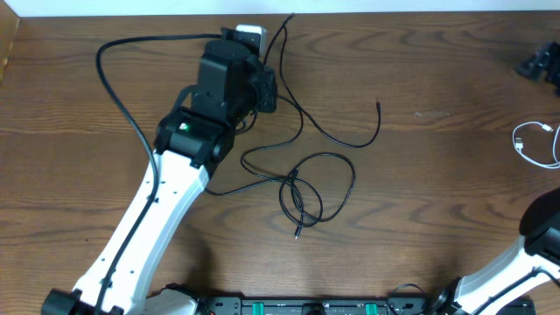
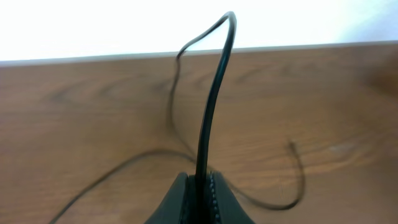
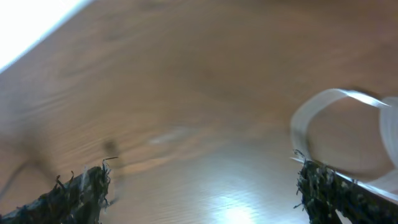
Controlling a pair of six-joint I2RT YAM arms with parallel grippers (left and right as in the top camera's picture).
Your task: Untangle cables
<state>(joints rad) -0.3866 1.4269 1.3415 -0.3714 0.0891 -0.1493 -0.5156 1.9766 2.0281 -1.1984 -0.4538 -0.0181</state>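
The robot should next raise its left gripper above the far middle of the table and release the thin black cable (image 1: 337, 136) to the open right gripper, because part of that cable crosses the second cable.
My left gripper (image 1: 266, 87) is at the far middle of the table, shut on a thin black cable (image 1: 337, 136). In the left wrist view that cable (image 2: 211, 106) rises straight up out of the closed jaws (image 2: 200, 182) and bends over to the left. A second black cable (image 1: 306, 188) lies in a crossed loop in the table's middle. A white cable (image 1: 535, 144) lies coiled at the right edge. In the right wrist view the right gripper (image 3: 202, 180) is open and empty above bare wood, with a loop of the white cable (image 3: 339, 118) just beyond its right finger.
A thick black arm wire (image 1: 122, 96) arcs over the far left. My right gripper's fingers show at the far right corner. The right arm (image 1: 542, 232) comes in from the near right corner. The table's far edge (image 1: 394, 12) is close behind the left gripper.
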